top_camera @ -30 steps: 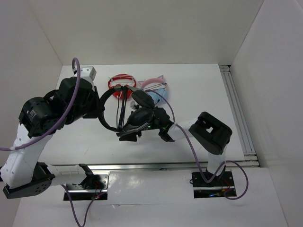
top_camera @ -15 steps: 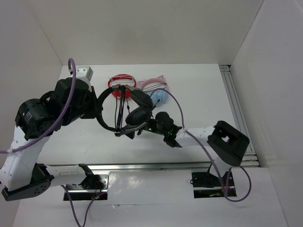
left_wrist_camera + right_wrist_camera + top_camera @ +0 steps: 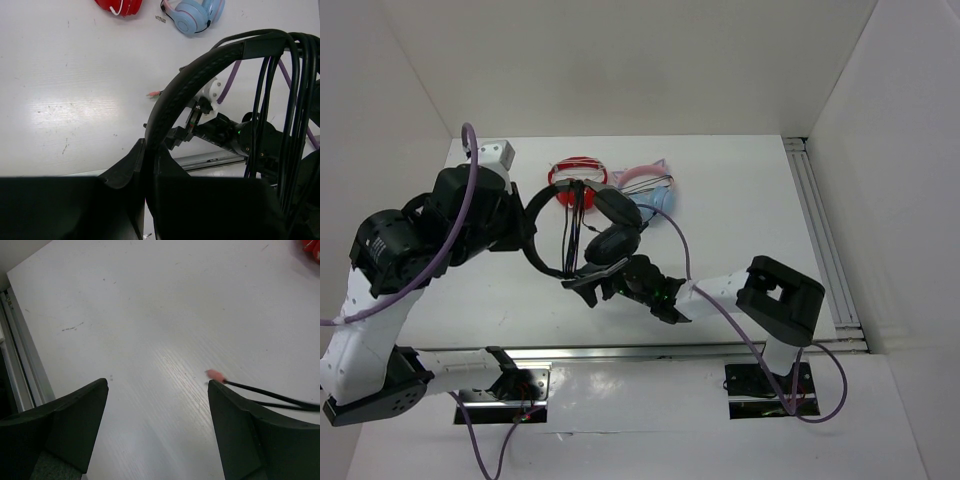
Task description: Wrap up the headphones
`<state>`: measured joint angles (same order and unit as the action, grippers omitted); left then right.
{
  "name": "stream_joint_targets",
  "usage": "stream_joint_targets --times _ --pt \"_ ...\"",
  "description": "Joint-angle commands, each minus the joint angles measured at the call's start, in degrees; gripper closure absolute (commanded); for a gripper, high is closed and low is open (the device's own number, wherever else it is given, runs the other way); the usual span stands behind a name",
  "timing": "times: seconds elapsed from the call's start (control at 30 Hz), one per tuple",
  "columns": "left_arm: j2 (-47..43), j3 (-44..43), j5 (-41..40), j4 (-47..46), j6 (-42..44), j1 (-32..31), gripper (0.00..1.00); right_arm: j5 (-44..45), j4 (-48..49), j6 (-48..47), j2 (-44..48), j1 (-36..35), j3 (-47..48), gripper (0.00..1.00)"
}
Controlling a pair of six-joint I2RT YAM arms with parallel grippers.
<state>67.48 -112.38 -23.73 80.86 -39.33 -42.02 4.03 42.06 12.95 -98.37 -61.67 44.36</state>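
Note:
I will move my right gripper to the right in the right wrist view, around the cable's loose end [image 3: 260,391], because it hangs on that side, outside the open fingers.
The black headphones [image 3: 612,243] hang above the table, with the cable [image 3: 575,215] wound in several strands over the headband. My left gripper [image 3: 525,232] is shut on the headband [image 3: 200,75], which rises from between its fingers [image 3: 150,155] in the left wrist view; the cable strands [image 3: 280,100] hang at the right there. My right gripper [image 3: 588,291] is open and empty, just below the earcups. In the right wrist view its jaws [image 3: 157,385] stand wide apart over bare table, and the cable's loose end with a pink plug [image 3: 216,375] lies by the right finger.
Red headphones [image 3: 580,172] and light blue and pink headphones [image 3: 650,195] lie on the table behind the black ones; both also show at the top of the left wrist view, red [image 3: 120,6] and blue [image 3: 192,12]. A metal rail [image 3: 825,240] runs along the table's right edge.
My right gripper drew back to the right, then came back left and lower, under the earcups. My left arm shifted slightly left, still holding the headband.

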Motion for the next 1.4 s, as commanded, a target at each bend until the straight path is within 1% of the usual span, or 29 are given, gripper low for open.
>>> stream_joint_targets --times 0.0,0.07,0.1,0.13,0.17,0.27,0.3,0.37,0.4,0.5,0.6,0.8,0.9,1.0,1.17,1.23,1.27,1.37 --pt "-2.09 -0.91 0.43 -3.08 -2.06 0.36 1.0 1.54 2.05 -0.91 0.02 -0.56 1.96 0.12" --pt "-2.62 -0.91 -0.26 -3.08 -2.06 0.36 1.0 -4.27 2.06 -0.91 0.02 -0.56 1.96 0.14" --pt "-2.62 -0.91 -0.27 -3.08 -2.06 0.88 1.0 -8.91 2.06 -0.91 0.54 -1.08 1.96 0.15" --pt "-2.62 -0.39 -0.27 -3.08 -2.06 0.89 1.0 -9.82 2.06 -0.91 1.5 -1.08 1.96 0.15" --pt "-2.62 -0.39 -0.27 -3.08 -2.06 0.89 1.0 -9.31 1.54 -0.91 1.51 -1.87 1.18 0.15" --pt "-2.62 -0.39 -0.27 -3.08 -2.06 0.89 1.0 -3.96 1.53 -0.91 4.93 -3.71 -1.1 0.15" --pt "-2.62 -0.39 -0.27 -3.08 -2.59 0.89 1.0 -0.38 1.01 -0.3 5.64 -4.33 -1.73 0.15" --pt "-2.62 -0.39 -1.41 -3.08 -2.59 0.89 1.0 0.89 1.0 0.49 6.87 -4.34 -3.91 0.15" --pt "-2.62 -0.39 -1.41 -3.08 -2.59 0.89 1.0 2.89 1.0 1.37 8.18 -4.34 -4.62 0.15" --pt "-2.62 0.14 -2.03 -3.08 -3.12 0.89 1.0 4.75 2.84 1.9 10.47 -5.74 -7.88 0.14" --pt "-2.62 0.66 -2.55 -3.08 -3.12 0.89 1.0 4.76 2.85 1.9 11.7 -5.74 -9.72 0.14" --pt "-3.15 0.67 -2.03 -3.08 -3.65 0.89 1.0 8.8 3.38 1.9 11.63 -6.45 -10.43 0.12" --pt "-3.76 1.2 -2.03 -3.08 -3.65 0.89 1.0 8.28 3.38 0.77 9.69 -5.84 -7.73 0.11" --pt "-4.29 1.2 -0.8 -3.08 -3.65 0.89 1.0 8.89 1.62 0.23 4.78 -4.08 -3.95 0.11" --pt "-4.29 1.72 -0.8 -3.08 -2.94 0.89 1.0 3.98 3.11 0.76 0.9 0.93 -0.16 0.11" --pt "-4.29 1.72 -0.8 -3.08 -2.33 0.89 1.0 3.97 2.15 -0.02 0.03 1.64 2.83 0.11" --pt "-4.29 1.72 -0.8 -3.08 -2.33 0.89 1.0 5.27 0.14 -0.03 -0.85 2.16 3.88 0.11" --pt "-4.29 1.72 -0.8 -3.08 -2.33 0.89 1.0 4.76 -1.8 -0.56 -2.09 3.66 7.05 0.11"
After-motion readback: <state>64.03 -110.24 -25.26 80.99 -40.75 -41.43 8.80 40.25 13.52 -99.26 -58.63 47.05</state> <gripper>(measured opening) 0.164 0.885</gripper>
